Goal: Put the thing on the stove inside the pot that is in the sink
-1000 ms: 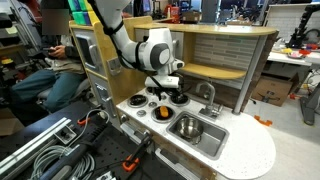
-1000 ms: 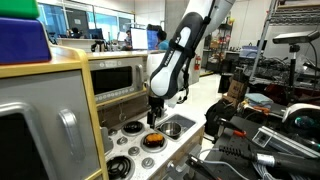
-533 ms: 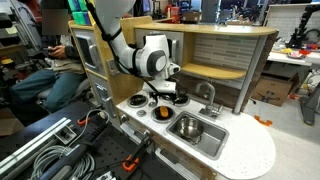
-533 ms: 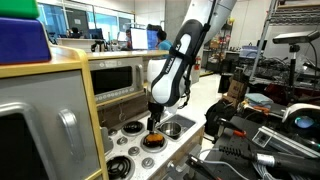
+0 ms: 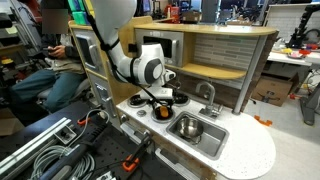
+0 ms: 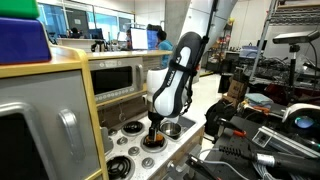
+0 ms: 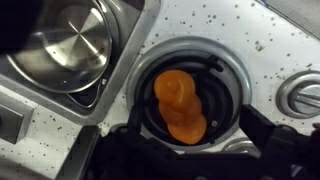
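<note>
My gripper will move down next over the small orange thing below my open fingers, then close on its sides.
The thing is a small orange object lying on a black burner of the white stove; it also shows in both exterior views. My gripper hangs just above it, open, with a dark finger on each side and nothing held. It shows low over the stove in both exterior views. The shiny silver pot stands empty in the sink next to that burner. In an exterior view the pot sits inside the rectangular basin.
A curved silver faucet rises behind the sink. Other black burners lie around the orange one. A wooden back wall and shelf stand close behind the counter. Clamps and cables lie in front.
The arm has come down and shifted slightly, bringing the gripper closer over the orange object. The orange object and the pot have not moved.
</note>
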